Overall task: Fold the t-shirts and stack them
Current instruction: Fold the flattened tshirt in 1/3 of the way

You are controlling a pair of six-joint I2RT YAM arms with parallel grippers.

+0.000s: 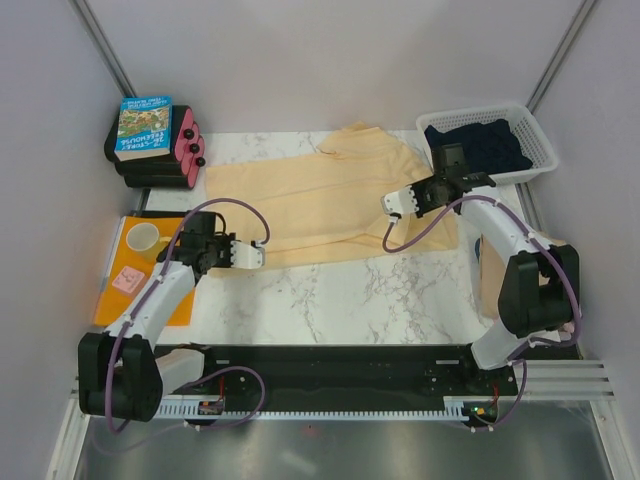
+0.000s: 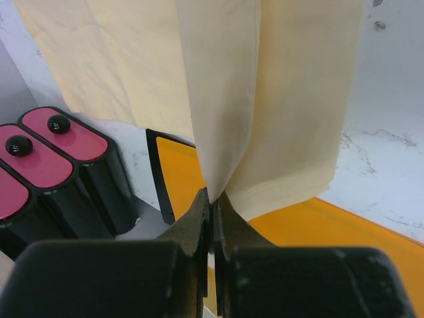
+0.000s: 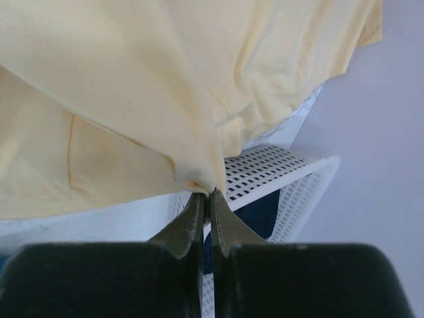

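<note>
My right gripper will next carry what it pinches to the shirt's flat far part and let it go, because that part is outward and to the gripper's left in the top view.
A large pale yellow t-shirt (image 1: 330, 195) lies spread across the middle of the marble table. My left gripper (image 1: 262, 246) is shut on its near left edge, and the cloth rises in a fold from the closed jaws (image 2: 213, 197) in the left wrist view. My right gripper (image 1: 386, 208) is shut on a bunched pinch of the same shirt (image 3: 165, 79) near its right side (image 3: 207, 193). A dark navy t-shirt (image 1: 478, 145) sits crumpled in the white basket (image 1: 540, 150) at the back right. A tan cloth (image 1: 487, 280) shows at the right table edge, partly hidden by my right arm.
An orange sheet (image 1: 150, 300) at the left carries a cup (image 1: 143, 237) and a small pink block (image 1: 127, 280). Black-and-pink containers (image 1: 165, 155) with a book (image 1: 145, 125) on top stand at the back left. Grey walls enclose the table.
</note>
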